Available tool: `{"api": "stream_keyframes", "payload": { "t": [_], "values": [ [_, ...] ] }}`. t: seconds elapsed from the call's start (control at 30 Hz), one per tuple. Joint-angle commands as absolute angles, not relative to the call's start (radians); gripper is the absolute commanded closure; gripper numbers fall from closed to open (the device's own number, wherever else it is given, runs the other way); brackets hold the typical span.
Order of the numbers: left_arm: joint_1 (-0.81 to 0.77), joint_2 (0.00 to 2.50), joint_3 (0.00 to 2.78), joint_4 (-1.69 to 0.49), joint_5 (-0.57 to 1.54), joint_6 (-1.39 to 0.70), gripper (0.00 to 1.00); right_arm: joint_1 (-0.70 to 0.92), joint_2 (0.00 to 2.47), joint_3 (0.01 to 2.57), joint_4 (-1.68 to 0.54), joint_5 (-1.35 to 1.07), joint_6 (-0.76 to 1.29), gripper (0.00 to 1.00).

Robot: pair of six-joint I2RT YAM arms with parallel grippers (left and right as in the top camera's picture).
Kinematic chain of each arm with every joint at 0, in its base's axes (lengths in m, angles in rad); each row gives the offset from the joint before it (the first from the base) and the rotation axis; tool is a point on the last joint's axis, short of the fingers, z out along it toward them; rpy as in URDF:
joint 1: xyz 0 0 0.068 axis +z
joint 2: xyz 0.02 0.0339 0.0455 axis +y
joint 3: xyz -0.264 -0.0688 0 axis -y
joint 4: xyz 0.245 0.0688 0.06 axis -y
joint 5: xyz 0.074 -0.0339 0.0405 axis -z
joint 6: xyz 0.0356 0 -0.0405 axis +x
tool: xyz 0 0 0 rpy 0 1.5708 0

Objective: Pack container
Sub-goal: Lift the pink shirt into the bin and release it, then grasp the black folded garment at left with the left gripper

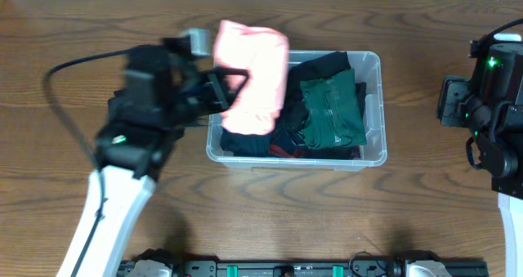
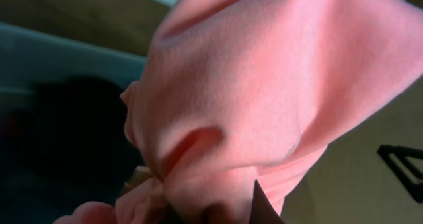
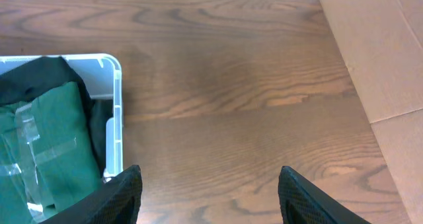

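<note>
My left gripper should next lower the pink garment toward the green one, onto the dark clothes [image 1: 315,69] at the container's middle [image 1: 295,113], and release it there, because they are still uncovered.
The clear plastic container [image 1: 373,105] stands at the table's middle, holding a green garment [image 1: 331,109] and dark clothes [image 1: 315,69]. My left gripper [image 1: 231,87] is shut on a pink garment [image 1: 255,77] and holds it above the container's left half. In the left wrist view the pink garment [image 2: 264,92] fills most of the frame and hides the fingers. My right gripper [image 3: 208,184] is open and empty over bare table right of the container's corner [image 3: 115,105]. The green garment also shows in the right wrist view [image 3: 46,151].
A cardboard box [image 3: 383,52] stands at the far right of the table. The right arm [image 1: 490,113] rests at the right edge. A black cable [image 1: 65,105] loops left of the left arm.
</note>
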State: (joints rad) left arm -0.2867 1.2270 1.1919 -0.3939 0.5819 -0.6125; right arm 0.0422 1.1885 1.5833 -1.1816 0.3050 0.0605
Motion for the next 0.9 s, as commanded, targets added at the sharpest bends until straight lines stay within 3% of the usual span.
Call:
{"api": "stream_keyframes", "payload": {
  "t": [0.0,0.27,0.3,0.37,0.4,0.43,0.6,0.87],
  "values": [
    [-0.397,1.333,1.21,-0.346,0.43,-0.752,0.94,0.031,1.192,1.588,-1.183,0.303,0.074,0.36],
    [-0.498,1.61,1.211,-0.295,0.388,-0.877,0.94,0.031,1.192,1.588,-1.183,0.302,0.074,0.36],
    [-0.499,1.642,1.21,-0.3,0.383,-0.871,0.89,0.031,1.192,1.588,-1.183,0.302,0.074,0.36],
    [-0.492,1.692,1.21,-0.313,0.378,-0.86,0.31,0.031,1.192,1.588,-1.184,0.303,0.073,0.36],
    [-0.482,1.71,1.21,-0.322,0.385,-0.846,0.1,0.031,1.192,1.588,-1.186,0.303,0.074,0.36],
    [-0.471,1.716,1.21,-0.339,0.384,-0.836,0.02,0.031,1.192,1.588,-1.187,0.303,0.074,0.36],
    [-0.373,1.64,1.211,-0.413,0.388,-0.728,0.02,0.031,1.192,1.588,-1.186,0.303,0.073,0.36],
    [-0.135,1.249,1.214,-0.465,0.448,-0.421,0.02,0.031,1.192,1.588,-1.185,0.303,0.073,0.36]
  ]
}}
